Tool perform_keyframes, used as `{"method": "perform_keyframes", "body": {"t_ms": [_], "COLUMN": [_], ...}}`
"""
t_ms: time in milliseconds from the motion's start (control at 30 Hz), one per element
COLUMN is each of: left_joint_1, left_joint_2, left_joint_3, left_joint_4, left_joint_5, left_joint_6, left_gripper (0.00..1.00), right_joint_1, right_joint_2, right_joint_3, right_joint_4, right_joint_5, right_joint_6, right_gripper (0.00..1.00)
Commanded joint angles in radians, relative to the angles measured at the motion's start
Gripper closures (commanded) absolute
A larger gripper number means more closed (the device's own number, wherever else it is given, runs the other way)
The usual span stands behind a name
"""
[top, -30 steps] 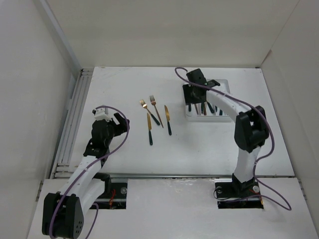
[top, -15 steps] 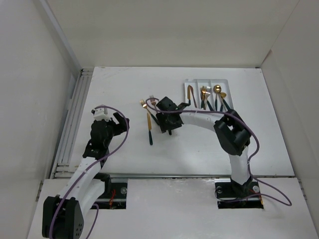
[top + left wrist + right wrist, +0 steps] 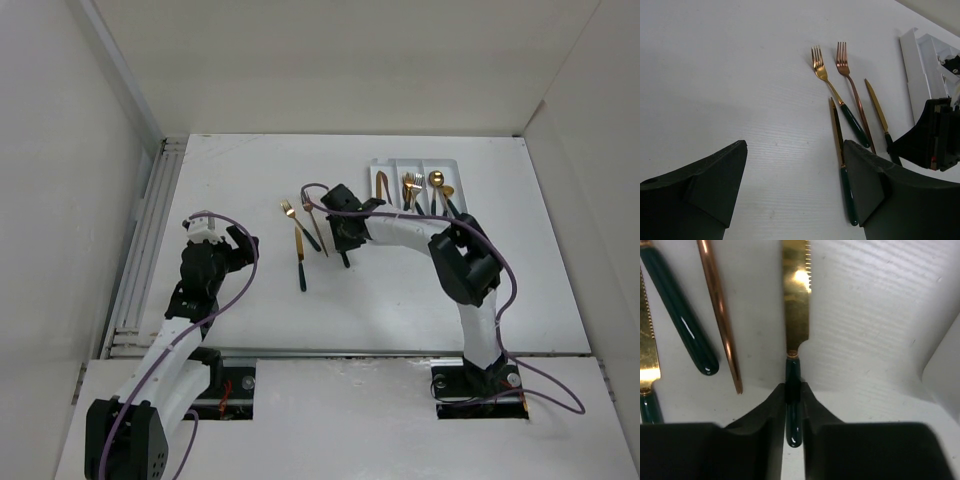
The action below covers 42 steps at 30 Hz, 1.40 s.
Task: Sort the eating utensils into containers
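Observation:
The other knife's green handle lies below my left gripper and to its right in the top view, clear of the forks, so I'll move across and down.
My right gripper (image 3: pixel 345 236) (image 3: pixel 793 390) is shut on the dark green handle of a gold knife (image 3: pixel 796 300), whose blade points away from me just above or on the table. Left of it lie a copper fork (image 3: pixel 315 225) (image 3: pixel 720 315), a gold fork with a green handle (image 3: pixel 300 225) (image 3: pixel 819 62) and another gold knife (image 3: pixel 299 255) (image 3: pixel 837 130). The white tray (image 3: pixel 378 172) at the back right holds several utensils in its three compartments. My left gripper (image 3: pixel 225 242) (image 3: pixel 795 190) hangs open over bare table, left of the loose utensils.
White walls enclose the table on the left, back and right. A ribbed rail (image 3: pixel 140 250) runs along the left edge. The right arm's purple cable (image 3: pixel 310 190) loops above the forks.
The right gripper came from the tray down-left to the loose knife and shut on its handle. The left arm stayed put.

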Motion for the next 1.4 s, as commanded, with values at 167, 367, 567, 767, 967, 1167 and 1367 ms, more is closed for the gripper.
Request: {"method": "perform_keyframes", "body": {"t_ms": [167,367,567,767,967,1167,1367], "left_joint_1": [0.004,0.004,0.004,0.004,0.004,-0.092,-0.218], "left_joint_2": [-0.018,-0.018,-0.018,-0.009,0.068,0.268,0.471], "left_joint_3": [-0.01,-0.01,-0.01,0.022,0.139,0.325,0.468], "left_joint_4": [0.031,0.031,0.031,0.022,-0.107,-0.283,-0.521], "left_joint_5": [0.005,0.005,0.005,0.023,0.161,0.171,0.223], "left_joint_6": [0.012,0.012,0.012,0.035,0.067,0.205,0.216], "left_gripper": [0.25,0.25,0.25,0.33,0.38,0.36,0.32], "right_joint_1": [-0.028,-0.038,-0.193,-0.301,-0.348,-0.379,-0.379], "right_joint_2": [0.023,-0.13,-0.218,-0.127,-0.055,-0.008,-0.018], "right_joint_3": [-0.019,0.035,0.113,0.15,0.159,0.168,0.168], "right_joint_4": [0.062,0.053,0.016,-0.038,-0.02,0.0,0.011], "right_joint_5": [-0.043,-0.022,0.0,0.01,-0.003,-0.013,-0.023], "right_joint_6": [-0.026,-0.09,-0.09,-0.115,-0.125,-0.135,-0.162], "right_gripper": [1.0,1.0,1.0,1.0,1.0,0.87,0.51]}}
